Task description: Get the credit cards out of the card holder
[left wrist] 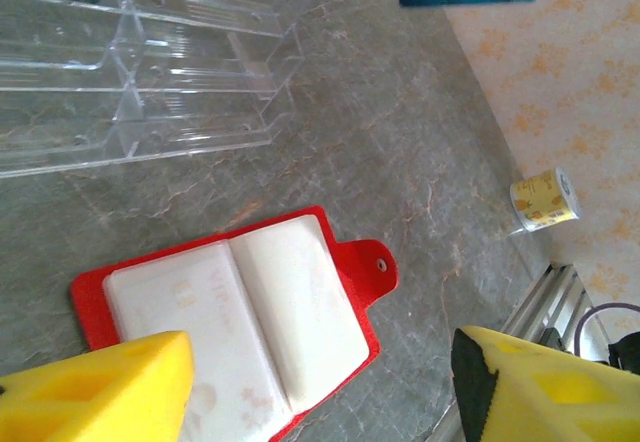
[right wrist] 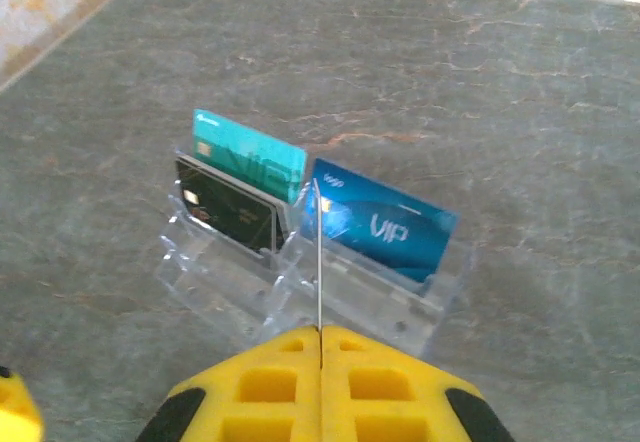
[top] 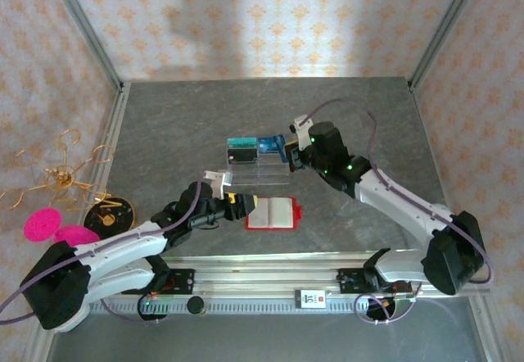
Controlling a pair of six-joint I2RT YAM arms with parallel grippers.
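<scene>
The right gripper swings outward with a turn next, then lowers the blue card it holds into the other blue card's slot [right wrist: 378,254] and releases it, since the slot lies below the fingers.
The red card holder [top: 273,212] lies open on the grey table, pale pockets up [left wrist: 290,302]; faint lettering shows through the left pocket. My left gripper [left wrist: 320,392] hovers open just above it, one yellow finger [left wrist: 95,392] over the left pocket and the other off its right edge, with nothing between them [top: 237,202]. My right gripper [right wrist: 320,334] is shut on a thin blue credit card [right wrist: 318,252], seen edge-on, above the clear tray [right wrist: 230,282]. A blue credit card [right wrist: 390,227] stands in the tray's right slot [top: 268,143].
A teal card [right wrist: 250,152] and a black card [right wrist: 225,212] stand in the tray's left slots. A gold wire stand [top: 61,174], pink discs [top: 49,224] and a black disc [top: 110,214] lie at the left. A metal rail [top: 327,276] runs along the near edge.
</scene>
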